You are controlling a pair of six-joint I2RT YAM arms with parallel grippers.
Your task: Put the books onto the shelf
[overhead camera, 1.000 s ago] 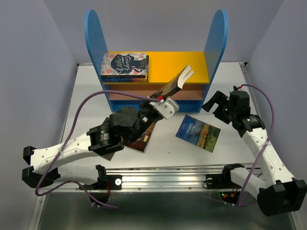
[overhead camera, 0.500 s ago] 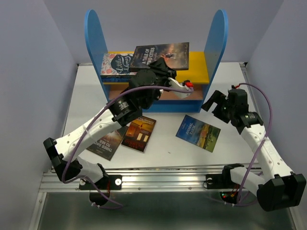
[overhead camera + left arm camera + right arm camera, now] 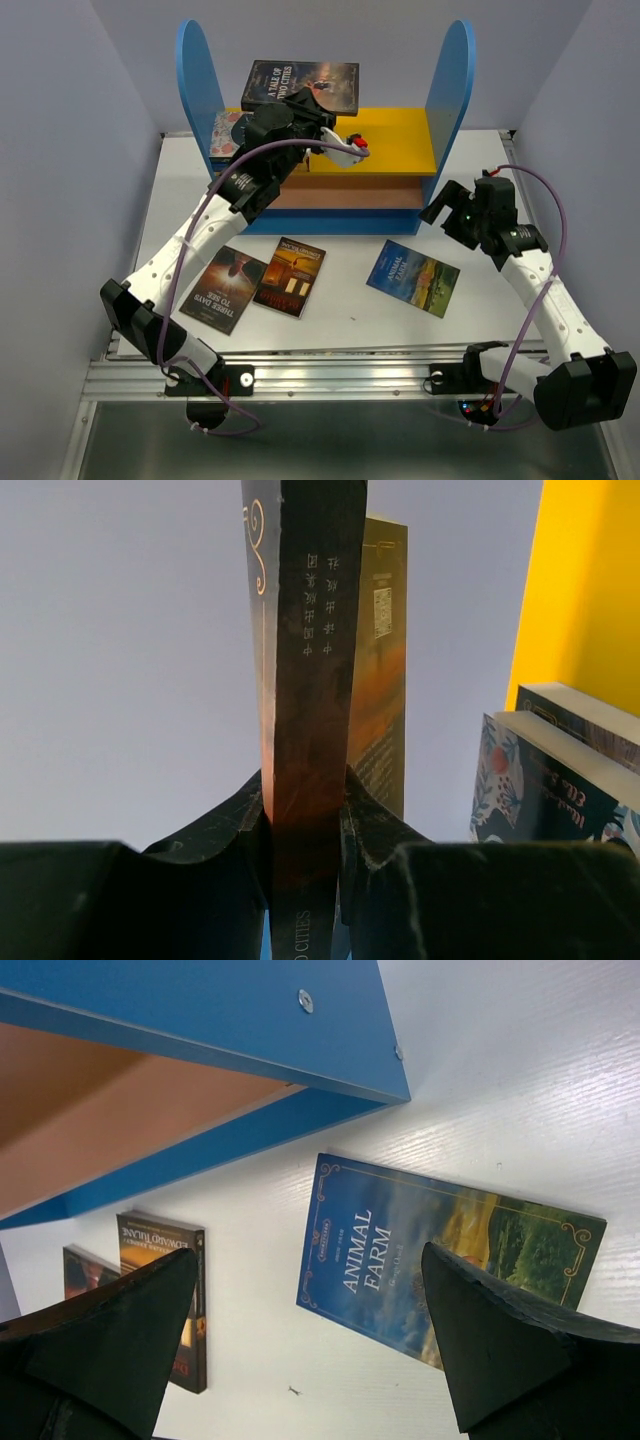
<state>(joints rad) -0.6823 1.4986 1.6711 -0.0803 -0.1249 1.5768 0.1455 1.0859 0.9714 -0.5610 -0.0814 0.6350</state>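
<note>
The dark book should go onto the floral book stack [image 3: 227, 135], so my left gripper should first go down toward the blue side panel and then let go of the book.
The shelf [image 3: 448, 90] has blue side panels and a yellow top board [image 3: 395, 135]. My left gripper [image 3: 305, 103] [image 3: 305, 790] is shut on a dark book, A Tale of Two Cities [image 3: 302, 84] [image 3: 305, 680], and holds it in the air over the left part of the top board. A floral book stack [image 3: 224, 131] [image 3: 520, 780] lies on that board below it, partly hidden by the arm. Animal Farm [image 3: 413, 278] [image 3: 400, 1250], an orange-brown book [image 3: 290, 277] [image 3: 185, 1300] and a dark Three Days to See book [image 3: 222, 290] lie flat on the table. My right gripper [image 3: 440, 215] [image 3: 308, 1255] hangs open above Animal Farm.
The shelf's blue base [image 3: 210, 1010] and brown middle board [image 3: 90, 1110] are close in front of the right gripper. Grey walls enclose the table on the left, right and back. A metal rail [image 3: 340, 375] runs along the near edge.
The left arm has moved the dark book farther back above the yellow top board, and to the left. The right arm has hardly moved.
</note>
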